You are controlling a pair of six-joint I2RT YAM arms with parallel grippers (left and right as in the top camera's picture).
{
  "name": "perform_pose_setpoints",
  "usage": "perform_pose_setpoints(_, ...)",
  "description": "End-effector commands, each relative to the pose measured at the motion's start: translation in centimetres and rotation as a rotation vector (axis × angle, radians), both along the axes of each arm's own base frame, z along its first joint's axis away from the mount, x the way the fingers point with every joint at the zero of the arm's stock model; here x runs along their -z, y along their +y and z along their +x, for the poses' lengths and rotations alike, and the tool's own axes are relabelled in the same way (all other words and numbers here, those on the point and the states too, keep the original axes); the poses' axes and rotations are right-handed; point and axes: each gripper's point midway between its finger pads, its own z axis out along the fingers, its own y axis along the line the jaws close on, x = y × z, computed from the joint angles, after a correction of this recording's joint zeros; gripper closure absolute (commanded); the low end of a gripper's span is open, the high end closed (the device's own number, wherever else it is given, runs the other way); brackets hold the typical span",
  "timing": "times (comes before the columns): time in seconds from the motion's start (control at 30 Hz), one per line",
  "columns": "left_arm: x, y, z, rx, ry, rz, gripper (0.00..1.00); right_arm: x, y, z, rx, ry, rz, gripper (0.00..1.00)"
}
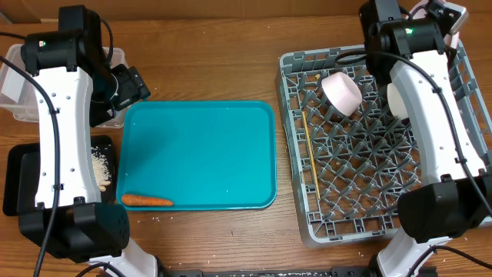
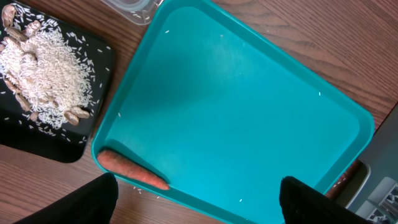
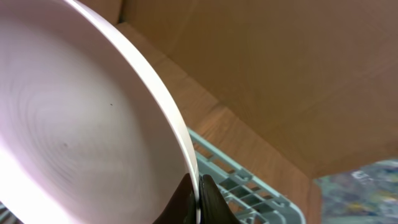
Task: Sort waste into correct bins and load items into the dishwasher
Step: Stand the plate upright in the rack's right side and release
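Note:
My right gripper will come back and down into the rack's far corner [image 3: 252, 198] and let go of the plate's rim, because the plate [image 3: 81, 124] still hangs above the rack's far edge.
An orange carrot [image 1: 146, 201] lies at the front left corner of the teal tray [image 1: 200, 146]; it also shows in the left wrist view [image 2: 130, 169] on the tray [image 2: 249, 112]. My left gripper [image 1: 134, 85] is open and empty, held above the tray [image 2: 199, 208]. My right gripper [image 3: 198, 193] is shut on the rim of a pale pink plate [image 3: 81, 124], held above the far right corner of the grey dishwasher rack [image 1: 346, 177]. In the overhead view that gripper [image 1: 440, 21] sits at the rack's far edge. A pink cup [image 1: 340, 92] lies tipped in the rack.
A black bin [image 1: 19, 185] holding rice and scraps [image 2: 43, 74] stands left of the tray. A clear container [image 1: 19, 85] is at the far left. A thin chopstick [image 1: 310, 154] lies in the rack. A pale dish [image 1: 396, 100] shows partly behind my right arm.

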Motion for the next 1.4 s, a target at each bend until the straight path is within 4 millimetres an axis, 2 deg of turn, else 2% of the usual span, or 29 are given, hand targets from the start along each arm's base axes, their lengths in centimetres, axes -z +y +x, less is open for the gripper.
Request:
perform_pose_setpoints(0.0,-0.8,0.3,0.0,0.007,-0.024,0.019,0.15,-0.8,-2.2,-1.3,0.084,-0.040,-0.034,0.96)
perform_pose_setpoints(0.17,-0.8,0.3,0.1,0.007,-0.025,0.020,0.15,0.6,-4.4,-3.1,0.158,0.008,0.043,0.96)
perform_pose_setpoints(0.33,-0.8,0.3,0.1,0.007,-0.026,0.020,0.15,0.5,-8.6,-5.2,0.289,-0.013,0.041,0.96)
perform_pose_setpoints(0.5,-0.8,0.3,0.0,0.007,-0.023,0.019,0.15,0.7,-10.6,-6.3,0.359,-0.034,0.017,0.96)
perform_pose_setpoints(0.63,-0.8,0.3,-0.1,0.008,-0.017,0.018,0.14,2.3,-11.9,-6.8,0.394,-0.023,0.001,0.96)
perform_pose_setpoints(0.77,-0.8,0.3,-0.2,0.008,-0.014,0.018,0.14,3.6,-12.5,-6.7,0.405,-0.018,-0.022,0.96)
perform_pose_setpoints(0.93,-0.8,0.3,-0.2,0.008,-0.015,0.018,0.11,4.0,-12.7,-6.7,0.405,-0.012,-0.056,0.96)
perform_pose_setpoints(1.1,-0.8,0.3,-0.2,0.007,-0.015,0.018,0.12,4.7,-12.4,-6.3,0.374,0.032,-0.018,0.96)
perform_pose_setpoints(1.37,-0.8,0.3,-0.1,0.007,-0.018,0.019,0.11,5.7,-11.9,-6.9,0.364,0.093,0.034,0.96)
